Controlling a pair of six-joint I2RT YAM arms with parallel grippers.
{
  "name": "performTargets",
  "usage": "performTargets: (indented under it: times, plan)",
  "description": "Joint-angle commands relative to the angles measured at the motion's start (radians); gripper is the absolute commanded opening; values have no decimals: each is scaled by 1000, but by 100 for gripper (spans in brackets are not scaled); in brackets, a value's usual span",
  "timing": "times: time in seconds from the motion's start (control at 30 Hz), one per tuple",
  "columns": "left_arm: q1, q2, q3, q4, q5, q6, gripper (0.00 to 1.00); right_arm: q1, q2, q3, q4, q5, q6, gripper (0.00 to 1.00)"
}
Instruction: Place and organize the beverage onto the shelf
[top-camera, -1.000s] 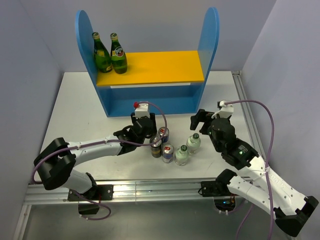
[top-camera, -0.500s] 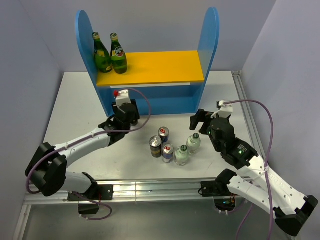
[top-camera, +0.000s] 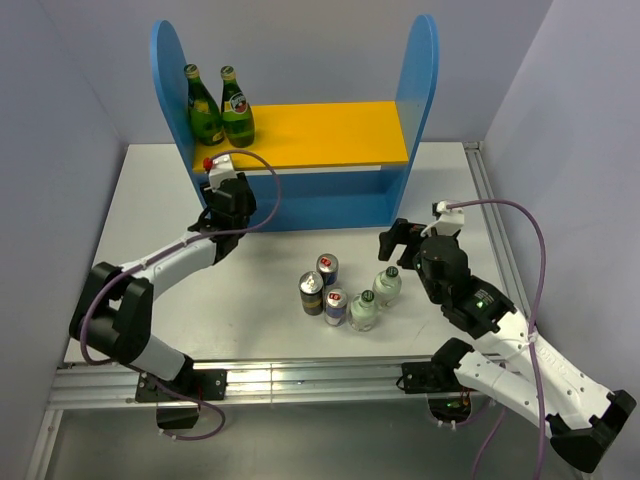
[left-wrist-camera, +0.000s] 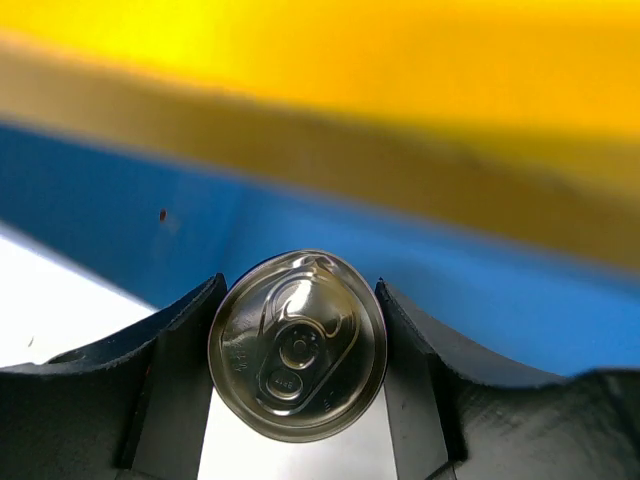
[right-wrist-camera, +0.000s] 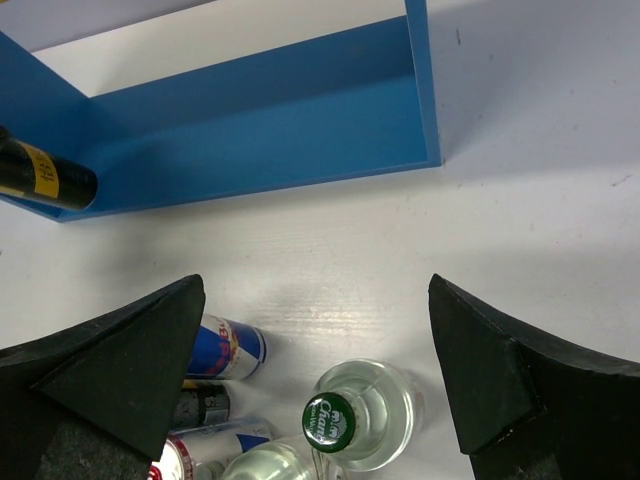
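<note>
My left gripper holds the upright can, which still straddles the front edge of the blue lower level. It will next move outward beneath the yellow-orange board and release the can inside.
My left gripper (top-camera: 226, 203) is at the lower left front of the shelf (top-camera: 310, 135), which has blue side panels and a yellow-orange upper board. In the left wrist view it (left-wrist-camera: 298, 352) is shut on an upright can (left-wrist-camera: 297, 345) with a gold-toned lid, close to the blue lower level. On the table stand two blue-and-silver cans (top-camera: 327, 268) (top-camera: 336, 305), a dark can (top-camera: 312, 292) and two clear bottles (top-camera: 387, 285) (top-camera: 364, 310). My right gripper (top-camera: 398, 240) is open, just behind the right bottle (right-wrist-camera: 385, 400). In its wrist view the gripper (right-wrist-camera: 320, 370) is empty.
Two tall green bottles (top-camera: 205, 108) (top-camera: 238, 108) stand at the left end of the upper board. A dark cylinder with a yellow band (right-wrist-camera: 40, 175) shows at the shelf's lower left in the right wrist view. The table's right edge has a metal rail (top-camera: 490, 200).
My left gripper has carried a can from the cluster up and left to the shelf's lower left front. The right arm has not moved.
</note>
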Motion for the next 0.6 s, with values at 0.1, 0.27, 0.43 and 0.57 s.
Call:
performTargets:
  times: [0.1,0.27,0.43,0.57]
  plan:
    - [36,46,84,167,-30,32,0,6,7,-16,58,3,11,100]
    - [50,98,93,182,-56,16,0,6,8,-16,53,6,14,100]
    - [54,130,84,213,-77,6,4,6,7,-19,53,3,16,100]
    - [56,155,98,193,-76,-4,42,5,5,-17,50,4,16,100]
